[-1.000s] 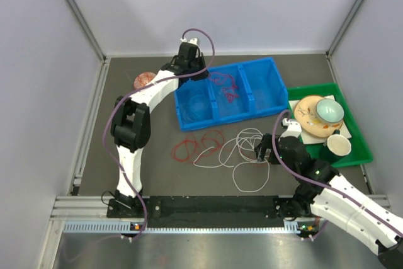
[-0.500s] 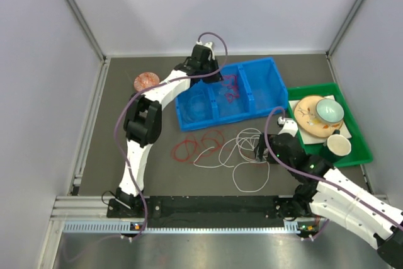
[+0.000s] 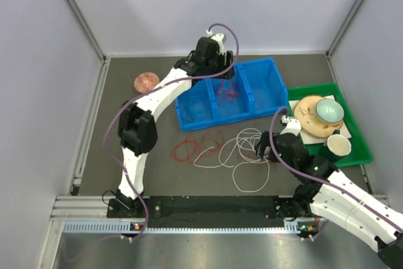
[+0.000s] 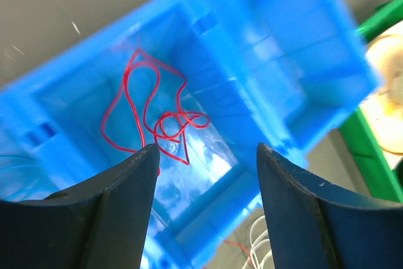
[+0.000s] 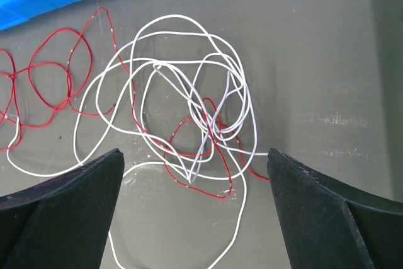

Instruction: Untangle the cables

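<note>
Next, my left gripper comes back from over the bin [image 3: 267, 67], then goes down onto the red loops beside the white tangle.
A tangle of white and red cables [image 3: 236, 152] lies on the dark table in front of the blue bin [image 3: 267, 67]. My right gripper [image 3: 261, 149] hovers over the tangle's right side. In the right wrist view it is open [image 5: 195, 155], with the knotted cables [image 5: 208, 114] below and between the fingers, untouched. A separate red cable [image 3: 227, 89] lies loose in the bin's middle compartment. My left gripper [image 3: 217, 70] hangs above that compartment. It is open [image 4: 208, 149] and holds nothing, with the red cable [image 4: 148, 114] on the bin floor beneath it.
The blue bin [image 4: 302, 61] has three compartments; faint thin loops [image 3: 196, 106] lie in the left one. A green tray [image 3: 356, 149] at the right holds a plate, a bowl [image 3: 329, 110] and a cup [image 3: 339, 145]. A pink round object [image 3: 146, 81] sits at the back left.
My left arm has swung right along the bin's back edge to above the middle compartment, and its jaws have gone from shut to open. The right gripper has barely shifted.
</note>
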`<state>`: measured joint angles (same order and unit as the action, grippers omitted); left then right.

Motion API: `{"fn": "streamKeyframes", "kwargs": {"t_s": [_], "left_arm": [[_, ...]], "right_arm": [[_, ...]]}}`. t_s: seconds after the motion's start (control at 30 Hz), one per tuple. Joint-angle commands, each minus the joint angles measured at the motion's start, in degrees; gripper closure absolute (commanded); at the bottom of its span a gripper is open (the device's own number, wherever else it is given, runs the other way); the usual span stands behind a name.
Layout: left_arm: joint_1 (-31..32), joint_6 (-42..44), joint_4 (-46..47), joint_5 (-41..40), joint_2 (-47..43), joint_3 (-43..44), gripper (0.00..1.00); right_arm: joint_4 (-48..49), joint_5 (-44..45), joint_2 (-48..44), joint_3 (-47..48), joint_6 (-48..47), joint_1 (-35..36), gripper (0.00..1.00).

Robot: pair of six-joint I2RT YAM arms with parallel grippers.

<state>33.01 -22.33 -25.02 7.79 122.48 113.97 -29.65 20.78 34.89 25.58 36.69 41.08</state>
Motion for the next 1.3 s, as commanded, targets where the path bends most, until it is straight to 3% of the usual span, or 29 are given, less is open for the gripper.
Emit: {"fn": "streamKeyframes", "kwargs": {"t_s": [0.0,0.1,0.23,0.3,0.53,0.73,0.93,1.27], "left_arm": [[2.5,6.1,0.4,-6.5,-14.9,-1.2,0.31],[4.2,7.3,2.7,-12.1,-27.2,-11.3,0.30],[6.0,6.3,6.6,-19.6,-40.5,-33.9,0.19],[6.6,5.5,7.8,-20.8,-47.4,-41.0,0.18],[8.5,-6.6,4.1,-26.9,-58.3,-63.0,0.23],[11.6,-17.2,-1.3,-34.3,-52.3,-65.4,0.23],[13.5,-20.6,-0.4,-31.4,-40.7,-61.9,0.27],[14.7,-21.7,1.0,-28.7,-32.9,-60.9,0.29]], "right_arm": [[1.0,0.8,-1.1,2.6,0.8,-0.6,0.05],[0.9,0.8,-0.8,3.2,0.6,-0.5,0.01],[1.2,1.2,-0.3,3.2,1.1,-0.4,0.01],[1.5,1.0,0.1,3.1,0.9,-0.5,0.01],[3.3,-0.6,2.5,3.4,0.2,-0.4,0.01],[5.1,-2.5,4.2,3.5,0.1,-0.4,0.01],[5.5,-3.2,4.2,3.2,0.2,-0.4,0.01],[5.7,-3.2,4.5,3.8,0.1,-0.5,0.01]]}}
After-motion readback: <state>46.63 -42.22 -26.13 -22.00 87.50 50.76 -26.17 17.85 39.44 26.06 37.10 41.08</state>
